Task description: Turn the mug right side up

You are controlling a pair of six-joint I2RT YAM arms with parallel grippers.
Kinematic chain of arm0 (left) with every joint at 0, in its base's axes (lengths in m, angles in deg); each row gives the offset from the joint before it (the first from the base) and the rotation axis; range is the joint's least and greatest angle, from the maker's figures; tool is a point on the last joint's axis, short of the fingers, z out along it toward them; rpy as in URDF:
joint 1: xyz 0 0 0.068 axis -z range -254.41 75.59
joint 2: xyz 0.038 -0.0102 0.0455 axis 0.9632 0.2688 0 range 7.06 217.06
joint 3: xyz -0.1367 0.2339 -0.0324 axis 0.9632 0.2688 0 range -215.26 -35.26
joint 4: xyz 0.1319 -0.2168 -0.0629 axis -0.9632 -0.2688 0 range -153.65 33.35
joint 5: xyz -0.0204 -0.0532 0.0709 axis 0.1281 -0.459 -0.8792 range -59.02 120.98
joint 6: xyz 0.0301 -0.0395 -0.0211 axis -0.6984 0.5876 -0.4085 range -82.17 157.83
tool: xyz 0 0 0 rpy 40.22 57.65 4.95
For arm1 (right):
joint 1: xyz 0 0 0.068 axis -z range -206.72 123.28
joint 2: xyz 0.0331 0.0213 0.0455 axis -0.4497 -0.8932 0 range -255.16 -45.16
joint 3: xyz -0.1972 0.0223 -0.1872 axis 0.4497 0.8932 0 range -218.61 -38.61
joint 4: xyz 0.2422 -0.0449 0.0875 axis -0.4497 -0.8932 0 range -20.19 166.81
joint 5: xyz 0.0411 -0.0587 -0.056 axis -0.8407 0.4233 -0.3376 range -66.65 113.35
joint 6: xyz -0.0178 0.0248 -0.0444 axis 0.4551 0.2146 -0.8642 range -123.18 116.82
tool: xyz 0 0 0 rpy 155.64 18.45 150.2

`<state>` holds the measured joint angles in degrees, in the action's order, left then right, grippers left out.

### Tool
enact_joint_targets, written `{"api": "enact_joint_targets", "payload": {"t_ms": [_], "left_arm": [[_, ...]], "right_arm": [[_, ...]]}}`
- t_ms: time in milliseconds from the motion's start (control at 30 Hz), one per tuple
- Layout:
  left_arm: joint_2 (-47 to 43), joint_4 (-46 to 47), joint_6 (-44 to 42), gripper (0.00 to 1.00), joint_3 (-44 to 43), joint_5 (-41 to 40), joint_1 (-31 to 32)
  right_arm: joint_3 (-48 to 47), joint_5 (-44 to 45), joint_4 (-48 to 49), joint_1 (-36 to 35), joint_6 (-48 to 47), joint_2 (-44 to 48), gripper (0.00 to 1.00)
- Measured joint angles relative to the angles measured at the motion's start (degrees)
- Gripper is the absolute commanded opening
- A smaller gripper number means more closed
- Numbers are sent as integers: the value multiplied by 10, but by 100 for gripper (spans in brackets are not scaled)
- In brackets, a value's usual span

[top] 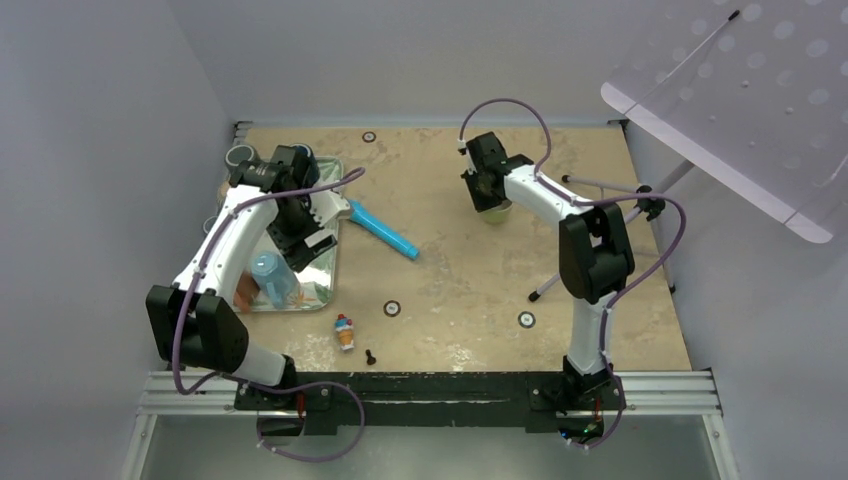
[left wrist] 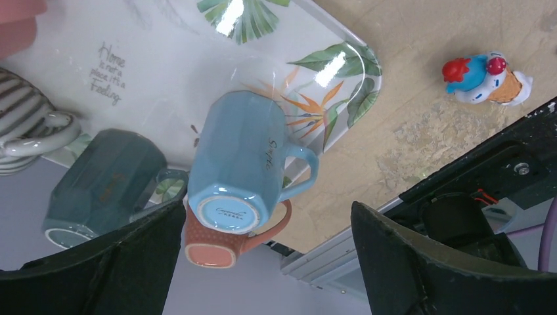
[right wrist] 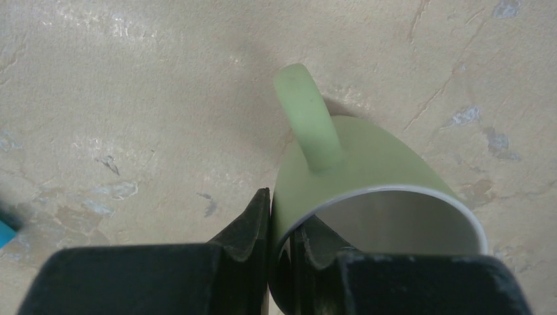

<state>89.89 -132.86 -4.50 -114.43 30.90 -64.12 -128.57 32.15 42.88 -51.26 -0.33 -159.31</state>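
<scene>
The light blue mug's handle [top: 289, 298] [left wrist: 311, 172] lies below my left gripper and sticks out clear of the mug's side. My left gripper will turn and move down next until its fingers are on both sides of it.
A pale green mug [right wrist: 374, 154] is in my right gripper [right wrist: 281, 216], which is shut on its wall, one finger inside the rim and one outside. Its white inside faces the wrist camera and its handle [right wrist: 305, 115] points away. In the top view the mug [top: 495, 211] is at the table's back middle, under the right gripper [top: 487, 190]. I cannot tell whether its base touches the table. My left gripper [left wrist: 268, 210] is open and empty above an upside-down light blue mug [left wrist: 240, 164] on the tray; it also shows in the top view [top: 303, 238].
The floral tray [left wrist: 164, 59] at the left also holds a dark teal mug [left wrist: 105, 184], an orange mug [left wrist: 217, 248] and a striped mug [left wrist: 20, 131]. A blue tool [top: 385, 230], a small toy [top: 345, 332] and a black peg [top: 371, 355] lie on the table. A white-dotted panel [top: 740, 110] overhangs the back right.
</scene>
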Motion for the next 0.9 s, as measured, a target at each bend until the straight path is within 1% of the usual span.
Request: {"api": "enact_joint_targets", "payload": {"t_ms": [67, 133, 233, 367, 433, 467, 567, 667, 700, 767, 833, 900], "left_arm": [[19, 2, 8, 100, -2, -3, -9], [29, 4, 8, 100, -1, -6, -21], [24, 4, 7, 100, 0, -16, -40], [9, -16, 11, 100, -11, -26, -61], [7, -25, 15, 100, -21, -32, -70], [7, -29, 20, 100, -25, -34, -74], [7, -41, 35, 100, -28, -41, -87], [-2, -47, 43, 91, -12, -47, -96], [-10, -48, 42, 91, -1, -47, -97], [-36, -51, 37, 90, 28, -47, -98], [-81, -51, 17, 91, 75, -48, -94], [-139, -42, -15, 90, 133, -61, -75]], "right_arm": [[0, -6, 0, 3, -4, 0, 14], [0, -12, 0, 6, -5, 0, 30], [3, -17, 5, 8, -7, 0, 46], [13, -26, 12, 10, -7, 12, 63], [19, -27, 12, 11, -6, 28, 77], [23, -26, 13, 11, -5, 40, 80], [41, -25, 23, 11, -5, 88, 82], [66, -25, 39, 11, -5, 149, 82], [73, -25, 45, 11, -5, 165, 82], [83, -25, 56, 11, -5, 192, 82], [88, -26, 64, 11, -5, 206, 82], [92, -30, 72, 11, -5, 212, 83]]}}
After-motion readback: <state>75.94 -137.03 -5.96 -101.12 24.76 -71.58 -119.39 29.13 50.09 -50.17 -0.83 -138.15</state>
